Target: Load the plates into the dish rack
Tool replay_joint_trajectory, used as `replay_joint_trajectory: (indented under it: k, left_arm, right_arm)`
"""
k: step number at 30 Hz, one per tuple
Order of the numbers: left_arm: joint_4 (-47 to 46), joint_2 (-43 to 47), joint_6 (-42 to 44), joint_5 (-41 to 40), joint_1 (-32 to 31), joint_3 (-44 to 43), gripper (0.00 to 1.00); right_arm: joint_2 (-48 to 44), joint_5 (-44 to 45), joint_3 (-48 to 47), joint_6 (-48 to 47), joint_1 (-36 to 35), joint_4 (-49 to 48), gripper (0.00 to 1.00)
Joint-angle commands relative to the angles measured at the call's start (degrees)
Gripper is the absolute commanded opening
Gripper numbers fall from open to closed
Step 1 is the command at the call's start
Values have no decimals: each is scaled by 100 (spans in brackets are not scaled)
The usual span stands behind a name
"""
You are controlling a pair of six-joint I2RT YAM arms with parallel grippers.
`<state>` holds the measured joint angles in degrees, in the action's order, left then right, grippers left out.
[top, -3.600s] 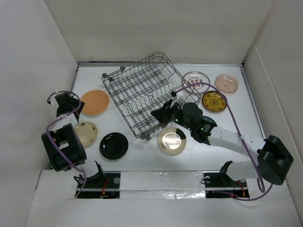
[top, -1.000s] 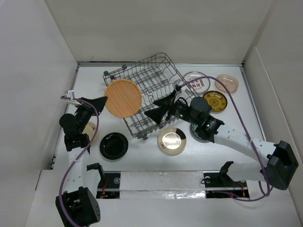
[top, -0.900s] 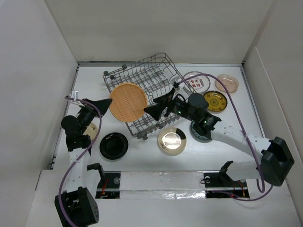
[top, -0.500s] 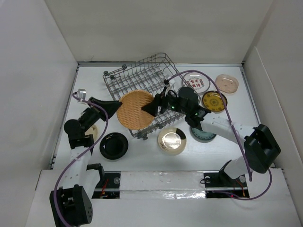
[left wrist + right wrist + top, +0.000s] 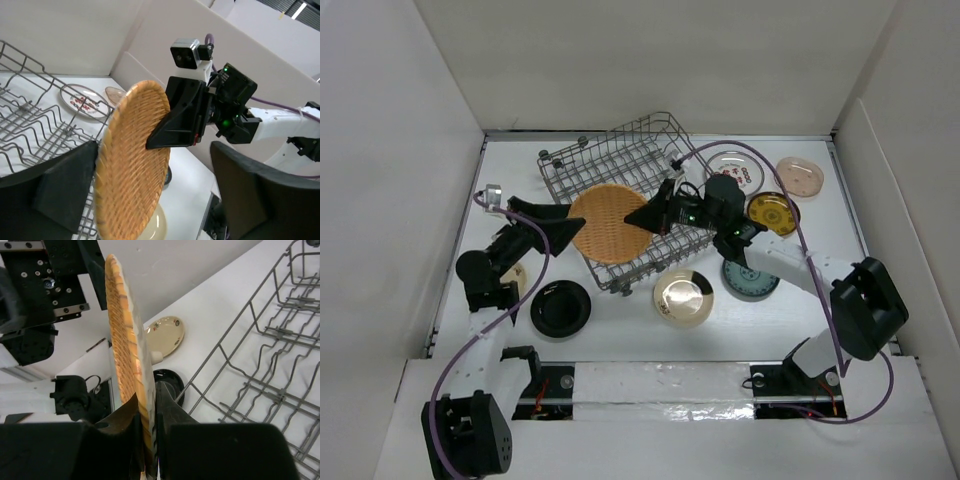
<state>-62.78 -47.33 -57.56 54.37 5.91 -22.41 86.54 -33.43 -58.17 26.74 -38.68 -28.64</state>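
Observation:
The right gripper moves outward next, turning, then lowers and releases the woven plate's rim, as the empty rack end by the white plate [image 5: 674,150] lies outward and below it.
The orange-brown woven plate [image 5: 608,222] stands on edge in the air above the near part of the grey wire dish rack [image 5: 620,165]. My right gripper [image 5: 632,219] is shut on its right rim; in the right wrist view both fingers clamp the plate [image 5: 122,340] at the gripper [image 5: 147,405]. My left gripper [image 5: 570,220] is open around the plate's left side; in the left wrist view the plate [image 5: 132,165] leans by one finger [image 5: 70,190] and the other finger [image 5: 250,190] stands well clear.
On the table lie a black plate [image 5: 560,308], a cream plate [image 5: 683,297], a teal plate [image 5: 752,280], a yellow plate [image 5: 772,213], a white plate with red marks [image 5: 735,170] and a pale pink plate [image 5: 800,176]. Another cream plate [image 5: 165,335] lies under the left arm.
My left gripper lifted the orange-brown plate off the table and carried it right over the rack. My right gripper moved left and shut on its rim. The left jaws have opened.

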Motion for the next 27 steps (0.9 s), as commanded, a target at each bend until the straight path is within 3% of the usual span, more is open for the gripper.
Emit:
replay_joint_trajectory:
  k: [1, 4, 7, 11, 13, 18, 27]
  left_arm:
    - [-559, 49, -369, 101, -29, -483, 98]
    - [-122, -4, -204, 65, -29, -869, 99]
    - [2086, 92, 1276, -477, -98, -1177, 99]
    - [3855, 92, 2282, -1031, -275, -1607, 99]
    - [3976, 180, 2530, -1025, -363, -1635, 99]
    - [3791, 180, 2574, -638, -670, -1617, 99]
    - [4160, 268, 2882, -735, -837, -1705, 99]
  right_arm:
    - [64, 828, -467, 102, 430, -422, 0]
    - [117, 1082, -484, 235, 878, -695, 0]
    - [187, 1670, -747, -175, 1256, -406, 0]
    - [388, 2954, -1108, -1116, 1555, 95, 0]
    - [599, 3280, -1388, -1477, 1757, 288, 0]
    - [1486, 3132, -1899, -1777, 2127, 631, 0]
    - [2147, 3861, -2611, -2112, 2127, 1554, 0]
